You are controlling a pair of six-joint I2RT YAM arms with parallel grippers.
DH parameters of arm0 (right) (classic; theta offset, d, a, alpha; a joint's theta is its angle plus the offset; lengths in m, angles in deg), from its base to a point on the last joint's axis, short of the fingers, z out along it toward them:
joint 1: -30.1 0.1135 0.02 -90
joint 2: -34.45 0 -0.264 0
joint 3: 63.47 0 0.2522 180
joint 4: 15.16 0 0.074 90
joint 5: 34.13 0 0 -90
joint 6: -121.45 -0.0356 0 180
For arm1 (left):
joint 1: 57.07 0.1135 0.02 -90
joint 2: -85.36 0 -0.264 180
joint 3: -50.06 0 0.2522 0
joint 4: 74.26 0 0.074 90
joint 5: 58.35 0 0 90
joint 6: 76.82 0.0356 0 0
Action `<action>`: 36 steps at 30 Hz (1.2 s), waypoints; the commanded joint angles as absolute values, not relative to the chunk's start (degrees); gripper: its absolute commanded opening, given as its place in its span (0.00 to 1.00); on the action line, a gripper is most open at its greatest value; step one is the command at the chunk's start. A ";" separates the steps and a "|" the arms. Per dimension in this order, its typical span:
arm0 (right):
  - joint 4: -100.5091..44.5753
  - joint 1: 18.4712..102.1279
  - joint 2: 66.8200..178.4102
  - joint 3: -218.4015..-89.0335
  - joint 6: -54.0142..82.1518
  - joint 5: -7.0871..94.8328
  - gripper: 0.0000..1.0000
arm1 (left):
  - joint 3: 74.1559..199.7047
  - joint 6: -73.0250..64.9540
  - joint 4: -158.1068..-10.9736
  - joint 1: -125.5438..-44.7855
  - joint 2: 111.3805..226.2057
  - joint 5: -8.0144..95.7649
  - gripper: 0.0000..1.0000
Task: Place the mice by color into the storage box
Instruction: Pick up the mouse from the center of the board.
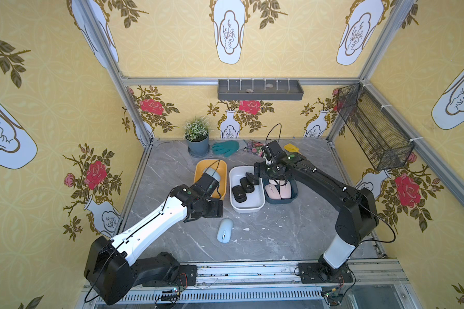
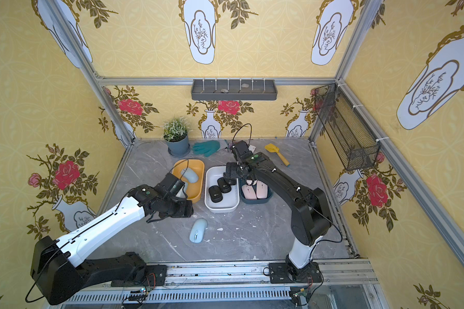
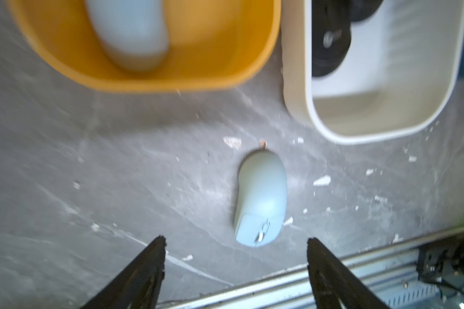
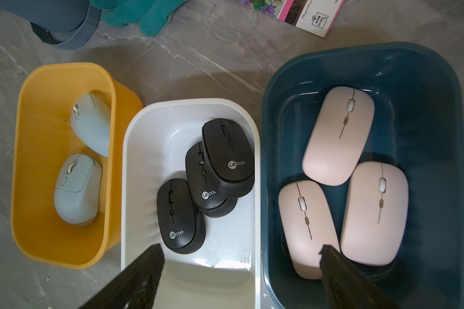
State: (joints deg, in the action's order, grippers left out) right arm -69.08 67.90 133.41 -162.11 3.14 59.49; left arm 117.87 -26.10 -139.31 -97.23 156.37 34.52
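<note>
My left gripper comes down over the middle of the light blue mouse [image 1: 224, 230] [image 3: 262, 197] next, fingers along its long sides, since it lies below on the table.
One light blue mouse [image 1: 224, 230] lies on the grey table in front of the boxes, also in the left wrist view [image 3: 261, 200]. My left gripper [image 3: 236, 240] hangs open just above and short of it, with nothing between the fingers. The yellow storage box [image 4: 38, 240] holds two light blue mice [image 4: 77, 190]. Three black mice [image 4: 180, 216] lie in the white box [image 4: 190, 281], and three pale pink mice [image 4: 338, 133] in the dark blue box [image 4: 434, 187]. My right gripper [image 4: 240, 248] is open and empty above the white and dark blue boxes.
A potted plant [image 1: 198, 144], a green glove [image 1: 227, 148], a seed packet [image 4: 306, 16] and a yellow trowel [image 2: 276, 153] lie along the back of the table. A wire basket [image 1: 373, 128] hangs on the right wall and a grey shelf [image 1: 260, 89] on the back wall.
</note>
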 commanded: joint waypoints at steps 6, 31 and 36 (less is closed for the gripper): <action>-67.95 67.93 133.83 -162.39 3.60 60.03 0.94 | 110.22 -36.23 -131.63 -108.11 160.08 37.87 0.85; -67.90 67.92 133.18 -159.93 3.93 60.13 0.95 | 112.61 -36.51 -125.90 -109.72 175.01 31.12 0.81; -67.69 67.87 133.11 -159.25 3.88 60.19 0.95 | 112.78 -36.62 -126.25 -109.78 176.11 30.43 0.75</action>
State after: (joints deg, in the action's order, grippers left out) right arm -69.01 67.88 133.74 -159.62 3.44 59.40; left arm 112.53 -36.38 -125.78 -109.80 175.43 31.59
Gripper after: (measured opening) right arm 0.951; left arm 0.750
